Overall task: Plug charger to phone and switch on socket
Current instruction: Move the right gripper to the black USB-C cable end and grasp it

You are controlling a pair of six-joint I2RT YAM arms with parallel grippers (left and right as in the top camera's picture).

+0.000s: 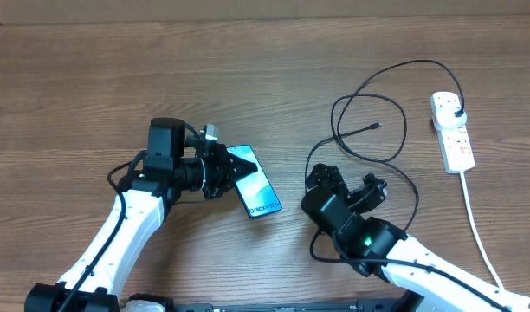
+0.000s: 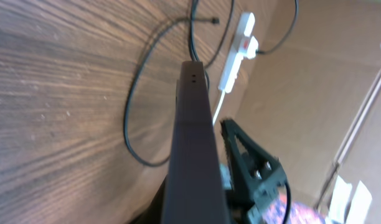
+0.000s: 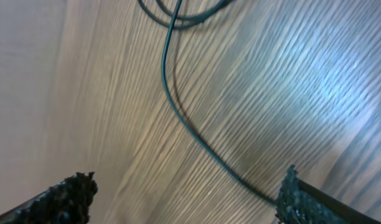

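My right gripper moves outward from the cable loop next, then down onto the cable just behind the connector tip (image 1: pixel 364 131), as that loose end lies farther out.
My left gripper (image 1: pixel 225 170) is shut on the upper left end of the phone (image 1: pixel 256 191), whose light-blue screen faces up, tilted. In the left wrist view the phone (image 2: pixel 193 137) shows edge-on as a dark bar. The charger's black cable (image 1: pixel 395 82) lies in loops on the table; its connector tip (image 1: pixel 376 126) is free and its plug (image 1: pixel 458 113) sits in the white socket strip (image 1: pixel 455 143). My right gripper (image 1: pixel 345 184) is open and empty over a cable loop. In the right wrist view the cable (image 3: pixel 178 112) runs between the open fingers (image 3: pixel 184 196).
The strip's white cord (image 1: pixel 477 225) runs toward the front right edge. The socket strip (image 2: pixel 239 46), the cable tip (image 2: pixel 214 22) and the right arm (image 2: pixel 256 168) show in the left wrist view. A cardboard wall (image 1: pixel 265 10) lines the far side of the wooden table (image 1: pixel 92 95).
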